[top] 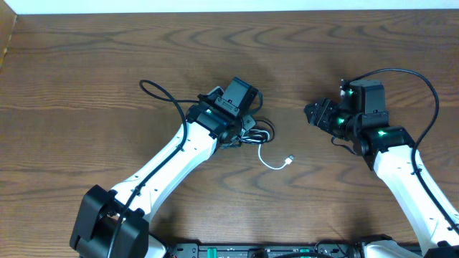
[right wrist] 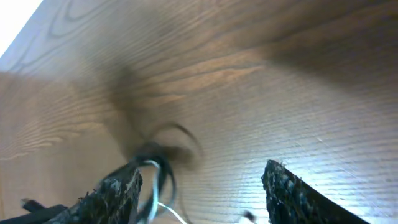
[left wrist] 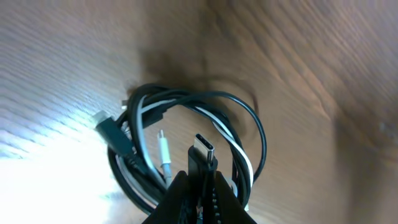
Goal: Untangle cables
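The black cable, held raised above the table, comes down toward the tabletop next. My left gripper then opens its fingers to release it, as the tangled coil (top: 259, 132) (left wrist: 238, 163) still hangs from the gripper and needs to be set down on the table.
The cables hang in a tangled coil (top: 259, 132) above the wooden table, black and white strands looped together. A white cable (top: 273, 163) trails out of it to a small plug (top: 290, 159). My left gripper (top: 244, 127) is holding up the coil. In the left wrist view it (left wrist: 200, 178) is shut on the black cable just below its flat plug (left wrist: 203, 151), which sticks up from between the jaws. The black loop (left wrist: 255, 127) and a white plug end (left wrist: 164, 151) hang behind. My right gripper (top: 314, 115) stands open to the right of the coil, holding nothing. Its fingers (right wrist: 118, 193) frame a blurred view of the coil (right wrist: 157, 167).
A thicker black arm cable (top: 159, 93) loops over the table left of the left wrist. Another (top: 423, 84) arcs above the right arm. The table's far edge (top: 229, 13) runs along the top.
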Available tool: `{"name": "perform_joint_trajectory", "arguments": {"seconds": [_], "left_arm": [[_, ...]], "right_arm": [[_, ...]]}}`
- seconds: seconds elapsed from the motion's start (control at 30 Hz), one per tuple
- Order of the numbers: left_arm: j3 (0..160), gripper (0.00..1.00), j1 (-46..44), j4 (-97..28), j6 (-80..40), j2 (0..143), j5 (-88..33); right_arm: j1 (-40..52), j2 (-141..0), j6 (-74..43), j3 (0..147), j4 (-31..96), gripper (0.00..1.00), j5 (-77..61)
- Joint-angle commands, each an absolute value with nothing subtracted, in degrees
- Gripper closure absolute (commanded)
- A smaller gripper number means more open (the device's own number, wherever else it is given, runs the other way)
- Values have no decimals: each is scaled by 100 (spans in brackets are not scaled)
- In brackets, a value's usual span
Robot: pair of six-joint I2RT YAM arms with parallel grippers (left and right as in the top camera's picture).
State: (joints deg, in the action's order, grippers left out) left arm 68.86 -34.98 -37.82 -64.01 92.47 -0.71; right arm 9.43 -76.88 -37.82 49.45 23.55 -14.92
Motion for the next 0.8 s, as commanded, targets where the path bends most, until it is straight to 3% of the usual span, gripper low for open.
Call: {"name": "perform_joint_trajectory", "arguments": {"seconds": [0.0, 0.47, 0.5, 0.6, 0.63, 0.7, 0.77], "left_arm": [[6829, 92, -3496, -3811, -6305, 9456, 307], [6829, 91, -3468, -2620, -6305, 10582, 685], [6829, 83, -3468, -2491, -6302, 10641, 860], [6831, 35, -3468, -2340, -6243, 10709, 1302], [6831, 23, -3465, -2324, -6101, 10709, 1437], [6851, 12, -3454, -2252, -5555, 10691, 1518], [6938, 8, -3430, -2244, -4742, 10641, 1507]], "right_arm": [[902, -7732, -3658, 5046, 2429, 39, -1214], [862, -7732, -3656, 5046, 2943, 36, -591], [849, -7732, -3656, 5046, 2956, 36, -589], [794, -7732, -3653, 5046, 2958, 35, -591], [777, -7732, -3656, 5046, 2958, 34, -591], [753, -7732, -3653, 5046, 2958, 34, -591], [744, -7732, -3653, 5046, 2954, 32, -591]]}}
